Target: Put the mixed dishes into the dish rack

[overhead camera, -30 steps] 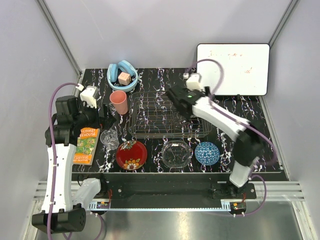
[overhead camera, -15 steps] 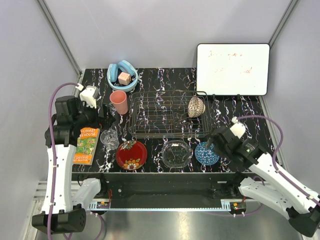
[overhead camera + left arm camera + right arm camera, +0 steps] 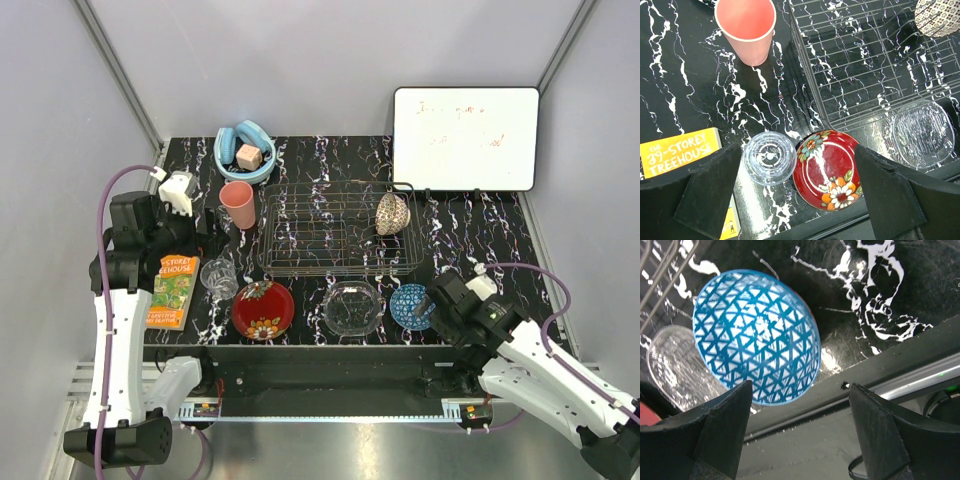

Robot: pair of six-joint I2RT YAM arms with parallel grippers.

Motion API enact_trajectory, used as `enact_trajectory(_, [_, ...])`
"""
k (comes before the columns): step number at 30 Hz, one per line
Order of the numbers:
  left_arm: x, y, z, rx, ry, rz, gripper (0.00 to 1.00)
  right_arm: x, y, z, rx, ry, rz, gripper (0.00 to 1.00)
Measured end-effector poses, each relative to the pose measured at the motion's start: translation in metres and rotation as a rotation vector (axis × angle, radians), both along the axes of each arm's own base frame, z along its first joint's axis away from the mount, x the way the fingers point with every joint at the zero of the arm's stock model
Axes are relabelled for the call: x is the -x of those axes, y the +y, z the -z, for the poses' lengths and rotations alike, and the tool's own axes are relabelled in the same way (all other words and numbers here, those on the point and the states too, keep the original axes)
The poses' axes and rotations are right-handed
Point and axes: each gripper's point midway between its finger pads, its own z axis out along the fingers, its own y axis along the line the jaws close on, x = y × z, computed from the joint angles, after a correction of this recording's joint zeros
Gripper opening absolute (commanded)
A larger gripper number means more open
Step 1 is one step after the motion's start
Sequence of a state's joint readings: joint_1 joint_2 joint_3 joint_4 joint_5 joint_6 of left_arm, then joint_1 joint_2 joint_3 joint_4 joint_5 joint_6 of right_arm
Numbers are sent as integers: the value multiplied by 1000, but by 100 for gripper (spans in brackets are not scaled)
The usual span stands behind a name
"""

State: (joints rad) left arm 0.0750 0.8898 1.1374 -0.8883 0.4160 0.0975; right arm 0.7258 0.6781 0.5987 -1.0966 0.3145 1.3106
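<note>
I will lower my right gripper onto the blue bowl's rim on the gripper's side, already lined up between its open fingers.
The silver wire dish rack [image 3: 330, 232] stands mid-table; the pale speckled bowl [image 3: 392, 213] leans on its side in its right end. The salmon-pink cup [image 3: 238, 204] stands upright left of the rack. Along the front stand the glass tumbler [image 3: 219, 279], red floral bowl [image 3: 263, 309], clear glass bowl [image 3: 353, 307] and blue patterned bowl [image 3: 412, 306]. My left gripper [image 3: 797, 200] is open and empty, high above the tumbler [image 3: 769, 157] and red bowl [image 3: 827, 170]. My right gripper [image 3: 800, 435] is open and empty over the table's front edge, just beside the blue bowl [image 3: 756, 335].
A white whiteboard [image 3: 466, 137] leans at the back right. A light-blue headphone ring with a wooden block [image 3: 245, 152] lies at the back left. A yellow book [image 3: 173, 290] lies left of the tumbler. The table's front edge and rail [image 3: 900, 375] are under my right gripper.
My right arm has pulled back from the rack to the front right, beside the blue bowl, leaving the speckled bowl in the rack. The left arm has not moved.
</note>
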Motion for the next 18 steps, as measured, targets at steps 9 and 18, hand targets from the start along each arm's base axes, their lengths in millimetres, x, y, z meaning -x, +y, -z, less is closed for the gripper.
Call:
enact_trajectory(9, [0,0,0,-1,-1,-2,99,-9,-4,28,43,2,69,62])
enact_trajectory(18, [-1,2,-3,-6,-8,-7,99,-14,-4,42,74,22,96,14])
